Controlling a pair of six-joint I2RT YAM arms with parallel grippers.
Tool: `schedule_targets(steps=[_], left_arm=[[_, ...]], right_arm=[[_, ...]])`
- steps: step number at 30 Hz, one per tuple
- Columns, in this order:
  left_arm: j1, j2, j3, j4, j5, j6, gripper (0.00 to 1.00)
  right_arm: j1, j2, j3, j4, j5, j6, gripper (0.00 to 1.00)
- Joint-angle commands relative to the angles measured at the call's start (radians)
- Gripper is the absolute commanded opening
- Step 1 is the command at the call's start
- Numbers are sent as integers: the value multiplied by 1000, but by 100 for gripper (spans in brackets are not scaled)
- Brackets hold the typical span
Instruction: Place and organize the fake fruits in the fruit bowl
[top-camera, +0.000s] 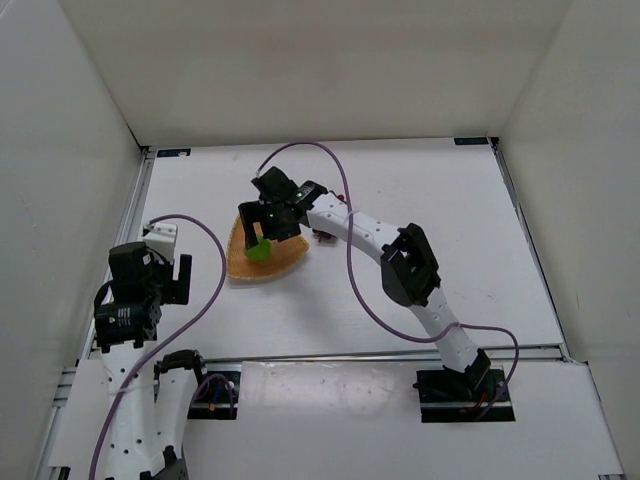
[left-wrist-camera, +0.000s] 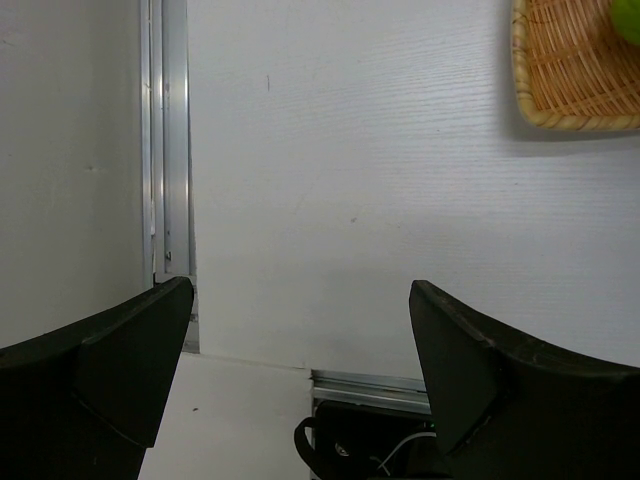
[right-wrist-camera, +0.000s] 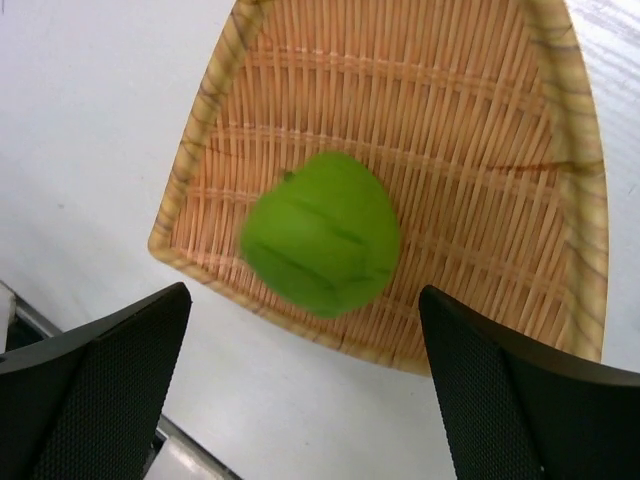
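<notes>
The grapes (top-camera: 322, 237) are outside the basket, outward and to my left gripper's right in the top view, so it will reach that way and down onto them next.
The tan wicker basket (top-camera: 277, 263) lies left of the table's middle. The bright green fruit (top-camera: 258, 250) is inside it, a little blurred in the right wrist view (right-wrist-camera: 322, 232), on the basket's weave (right-wrist-camera: 480, 120). My right gripper (top-camera: 262, 232) hangs open just above the basket, jaws wide apart on either side of the fruit and not touching it (right-wrist-camera: 305, 292). A dark red bit of the grapes (top-camera: 322, 237) shows on the table right of the basket, mostly hidden by my right arm. My left gripper (top-camera: 168, 265) is open and empty, well left of the basket (left-wrist-camera: 300, 300).
White walls close in the table at the back and both sides. A metal rail (left-wrist-camera: 172, 150) runs along the left edge. The left wrist view shows a corner of the basket (left-wrist-camera: 575, 70) with the fruit (left-wrist-camera: 628, 18) at its top right.
</notes>
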Motion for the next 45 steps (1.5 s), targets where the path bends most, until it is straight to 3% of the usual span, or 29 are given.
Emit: schedule_targets(steps=[1, 7, 11, 12, 15, 19, 22, 23, 26, 32, 33, 37, 40, 45], left_arm=[[6, 9, 26, 26, 15, 4, 100], [6, 72, 61, 36, 36, 47, 100], [6, 156, 140, 45, 126, 102, 100], [6, 209, 165, 45, 151, 102, 100], [-5, 314, 288, 45, 251, 113, 100], [-135, 568, 466, 45, 268, 78, 100], [-328, 703, 601, 45, 178, 67, 100], [-429, 793, 631, 45, 145, 67, 100], [-570, 981, 806, 45, 191, 47, 100], [-647, 1365, 1107, 54, 419, -66, 100], [-669, 1413, 1195, 54, 420, -97, 100], [-723, 1598, 1320, 100, 369, -120, 100], [-733, 1684, 1345, 134, 254, -145, 100], [-733, 1770, 1354, 145, 197, -154, 100]], right_arm=[[2, -124, -9, 33, -39, -18, 99], [-59, -361, -121, 8, 82, -7, 99], [-163, -548, -311, -43, 210, 43, 99], [-226, -588, -425, -53, 241, 56, 99], [-332, -733, -592, -53, 252, 56, 99], [-534, -897, -801, -53, 252, 65, 99], [-635, -967, -906, -53, 243, 65, 99], [-659, -981, -926, -53, 243, 56, 99], [-740, -1012, -988, -53, 206, 56, 99], [-814, -1037, -1034, -53, 195, -2, 99], [-824, -1037, -1046, -53, 195, -22, 99], [-847, -1015, -1046, -79, 217, -52, 99], [-866, -1015, -1046, -89, 228, -61, 99], [-866, -1015, -1046, -98, 238, -72, 99]])
